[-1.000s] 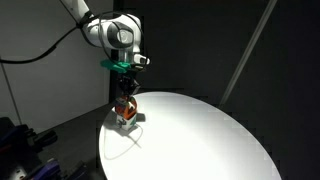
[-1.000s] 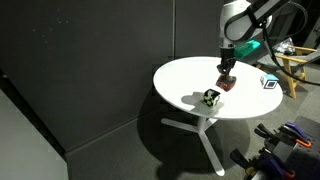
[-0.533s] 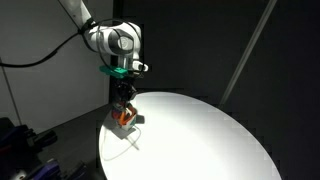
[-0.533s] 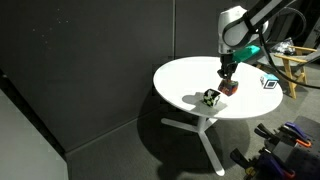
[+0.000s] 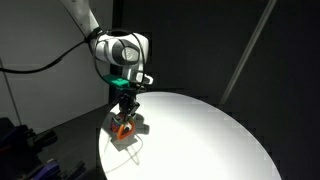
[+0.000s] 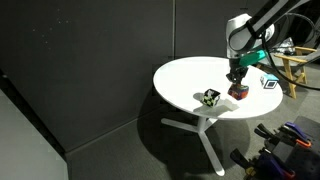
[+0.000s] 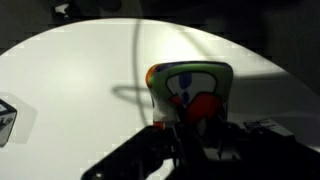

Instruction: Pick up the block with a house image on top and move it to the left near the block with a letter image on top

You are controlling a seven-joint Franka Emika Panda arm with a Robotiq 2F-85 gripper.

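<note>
The place on the tabletop near the letter block is below the gripper, so the gripper will next turn and go down to let go of the house block (image 6: pixel 239 93) there.
The house block (image 6: pixel 239 93), a small cube with orange-red sides, is between my gripper's fingers (image 6: pixel 238 84) near the table's front edge. It also shows in an exterior view (image 5: pixel 124 129) under the gripper (image 5: pixel 125 114). In the wrist view its green, yellow and white top (image 7: pixel 190 82) fills the middle, with the dark fingers (image 7: pixel 196 128) shut on its near side. I cannot tell whether it touches the table. The letter block (image 6: pixel 210 97), whitish on top with dark sides, stands a short way from it; its corner shows in the wrist view (image 7: pixel 5 118).
The round white table (image 6: pixel 185 78) stands on a pedestal foot in front of dark walls; it also shows in an exterior view (image 5: pixel 210 130). A third white and blue block (image 6: pixel 268 82) lies near the table's far rim. Cluttered gear sits on the floor beside the table (image 6: pixel 285 135).
My gripper has moved with the house block across the table toward its edge and lowered a little. The letter block has not moved.
</note>
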